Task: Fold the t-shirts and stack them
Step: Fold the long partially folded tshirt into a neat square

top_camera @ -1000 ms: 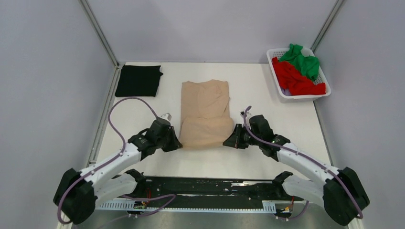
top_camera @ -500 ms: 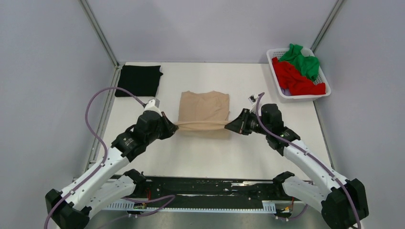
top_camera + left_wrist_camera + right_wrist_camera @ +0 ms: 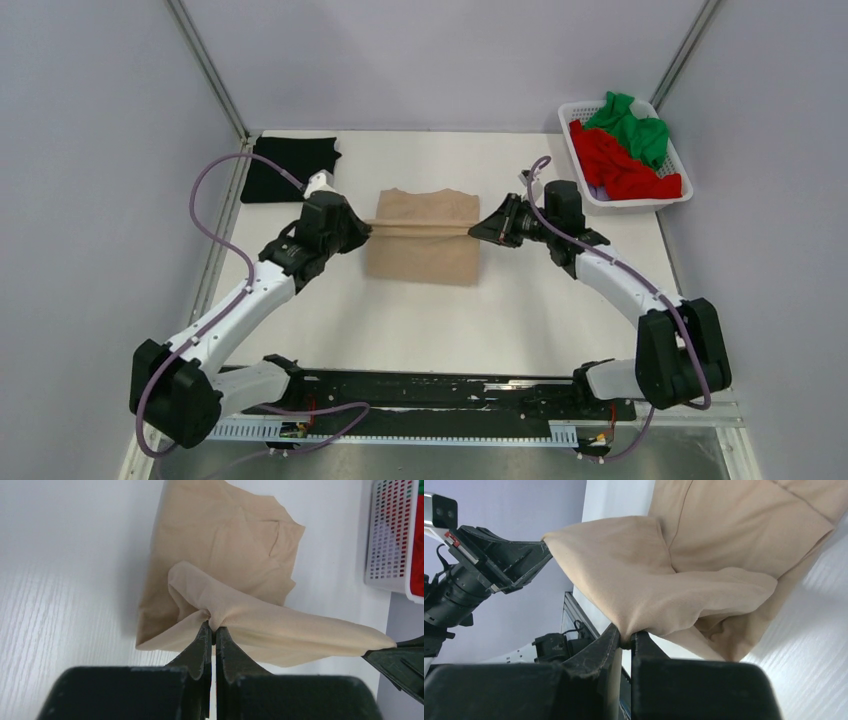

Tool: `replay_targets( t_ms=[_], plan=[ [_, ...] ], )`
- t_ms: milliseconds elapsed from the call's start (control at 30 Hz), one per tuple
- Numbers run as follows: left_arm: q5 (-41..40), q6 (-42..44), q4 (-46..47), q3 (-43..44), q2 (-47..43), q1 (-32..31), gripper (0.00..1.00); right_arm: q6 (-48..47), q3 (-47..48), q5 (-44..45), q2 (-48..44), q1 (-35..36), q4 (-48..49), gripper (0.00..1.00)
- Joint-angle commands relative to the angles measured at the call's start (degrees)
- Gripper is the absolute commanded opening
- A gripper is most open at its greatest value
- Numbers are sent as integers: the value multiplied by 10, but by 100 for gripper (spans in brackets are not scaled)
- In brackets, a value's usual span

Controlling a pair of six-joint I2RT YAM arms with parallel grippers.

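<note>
My right gripper carries the hem, still hovering midway, outward and down to the shirt's far basket-side corner [image 3: 473, 197] next and releases it, since that lies outward and below.
The beige t-shirt [image 3: 423, 240] lies mid-table, its near hem lifted and stretched between both grippers above the rest of the shirt. My left gripper [image 3: 366, 228] is shut on the hem's left corner; in the left wrist view [image 3: 212, 628] the cloth [image 3: 235, 575] bunches at the fingertips. My right gripper [image 3: 477, 230] is shut on the right corner, seen in the right wrist view [image 3: 626, 639] with the beige cloth [image 3: 704, 555] draped ahead. A folded black t-shirt [image 3: 290, 168] lies at the back left. The red t-shirt [image 3: 620, 170] and green t-shirt [image 3: 632, 125] sit crumpled in the basket.
The white slatted basket [image 3: 585, 180] stands at the back right corner; its wall shows in the left wrist view [image 3: 387, 535]. Grey walls and metal frame posts enclose the table. A black rail runs along the near edge [image 3: 430, 395].
Both grippers have carried the beige shirt's near hem up and toward the back, folding it over the rest of the shirt. The arms have stretched farther over the table.
</note>
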Motion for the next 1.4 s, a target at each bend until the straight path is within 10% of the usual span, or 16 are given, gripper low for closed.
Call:
replay_targets(
  t_ms=[0, 900, 967, 1033, 1067, 1233, 1367],
  plan=[
    [-54, 24, 44, 41, 46, 49, 0, -1, 53, 14, 57, -34, 36, 0],
    [-10, 12, 97, 284, 452, 129, 0, -10, 297, 16, 402, -95, 54, 11],
    [9, 20, 98, 310, 472, 133, 16, -13, 340, 14, 423, -101, 41, 29],
    [18, 27, 90, 337, 479, 134, 81, -22, 369, 13, 429, -104, 18, 41],
    [19, 28, 89, 343, 475, 134, 90, -27, 377, 15, 426, -103, 5, 51],
    [65, 45, 107, 330, 438, 133, 100, -50, 342, 23, 371, -91, -9, 99],
    [163, 69, 132, 290, 400, 130, 100, -60, 293, 10, 319, -68, -8, 100]
  ],
)
